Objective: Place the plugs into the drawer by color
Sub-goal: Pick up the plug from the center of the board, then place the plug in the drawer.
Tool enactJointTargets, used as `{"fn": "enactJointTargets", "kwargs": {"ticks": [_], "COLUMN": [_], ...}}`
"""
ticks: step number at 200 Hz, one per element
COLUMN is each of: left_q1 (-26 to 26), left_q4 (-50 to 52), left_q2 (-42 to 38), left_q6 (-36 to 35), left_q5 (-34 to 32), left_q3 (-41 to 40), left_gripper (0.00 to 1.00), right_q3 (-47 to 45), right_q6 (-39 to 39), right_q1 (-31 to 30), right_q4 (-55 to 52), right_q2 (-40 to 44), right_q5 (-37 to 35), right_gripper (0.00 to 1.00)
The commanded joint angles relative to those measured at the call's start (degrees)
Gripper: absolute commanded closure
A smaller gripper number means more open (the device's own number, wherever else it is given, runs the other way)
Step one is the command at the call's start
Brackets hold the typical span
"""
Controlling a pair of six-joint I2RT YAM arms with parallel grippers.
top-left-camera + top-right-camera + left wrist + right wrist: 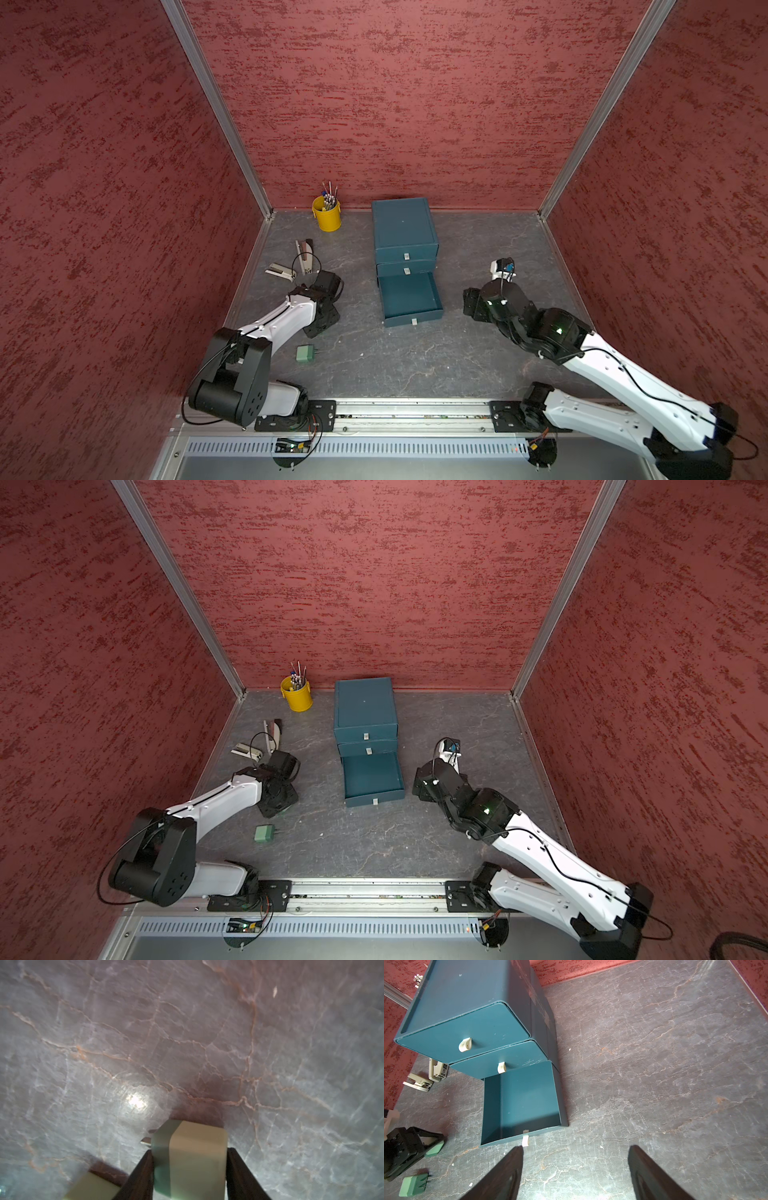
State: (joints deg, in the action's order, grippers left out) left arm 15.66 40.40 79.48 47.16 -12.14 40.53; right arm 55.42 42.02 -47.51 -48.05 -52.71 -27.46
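Note:
My left gripper should next lift the green plug and release it over the drawer's bottom, as the bottom drawer (411, 320) is open and empty.
My left gripper (189, 1150) is shut on a green plug (197, 1167). Its dark fingers press the plug's two sides, and a metal prong sticks out sideways, low over the table. The right wrist view shows that same held plug (435, 1149) between the left gripper's jaws. A second green plug (304, 353) (263, 833) (413, 1185) lies loose on the table nearer the front. The teal drawer unit (405, 232) has its bottom drawer (411, 320) (521, 1101) pulled out and empty. Just right of it, my right gripper (575, 1167) hangs open over bare table.
A metal stapler (304, 255) and a second stapler-like tool (280, 271) lie behind the left arm. A yellow cup of pens (327, 216) stands at the back wall. Red walls close in three sides. A pale blurred block (91, 1186) shows in a corner of the left wrist view.

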Motion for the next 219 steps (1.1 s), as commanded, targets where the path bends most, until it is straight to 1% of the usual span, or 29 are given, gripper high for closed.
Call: {"fn": "enactJointTargets", "kwargs": {"ticks": [1,27,50,68,91,107,124,141,159,193,219], "left_q1": [0.8,2.1,4.0,6.5,11.8,16.0,20.4,23.7,26.6,30.5,31.3], "left_q4": [-0.7,2.6,6.4,9.1,9.2,6.9,5.5,5.2,4.8,2.4,0.5], "left_q2": [-0.3,-2.6,-4.7,-5.7,-4.9,-1.9,3.8,10.1,15.2,21.2,25.3], "left_q6": [0.5,-0.3,-2.4,-4.2,-6.0,-8.1,-10.5,-12.3,-12.7,-12.5,-12.1], "left_q5": [0.6,-1.5,-3.3,-3.8,-3.3,-1.8,-1.4,-2.0,-2.4,-2.5,-2.1], "left_q3": [0.0,2.8,8.6,14.7,22.8,28.4,34.7,40.4,44.4,46.2,45.5], "left_gripper": [0.67,0.82,0.91,0.93,0.94,0.93,0.93,0.93,0.94,0.94,0.96], "right_q3": [0.1,0.1,-0.1,-0.3,-0.1,0.1,0.5,0.5,-0.4,-2.6,-4.6], "right_q6": [0.8,0.8,0.9,1.1,1.6,1.8,2.2,2.8,3.5,3.8,3.9], "right_q1": [0.3,0.3,0.3,0.3,0.3,0.3,0.4,0.4,0.7,2.4,5.5], "right_q4": [0.3,0.5,0.6,0.4,-0.2,-0.7,-1.6,-2.0,-2.2,-0.8,1.8], "right_q2": [0.6,0.4,0.8,1.1,1.6,1.7,1.6,1.9,3.1,4.1,4.1], "right_q5": [-0.5,-0.5,-0.7,-0.9,-1.7,-2.2,-2.5,-2.6,-1.9,1.9,7.2], "right_gripper": [0.18,0.18,0.18,0.18,0.18,0.18,0.18,0.18,0.18,0.18,0.18]}}
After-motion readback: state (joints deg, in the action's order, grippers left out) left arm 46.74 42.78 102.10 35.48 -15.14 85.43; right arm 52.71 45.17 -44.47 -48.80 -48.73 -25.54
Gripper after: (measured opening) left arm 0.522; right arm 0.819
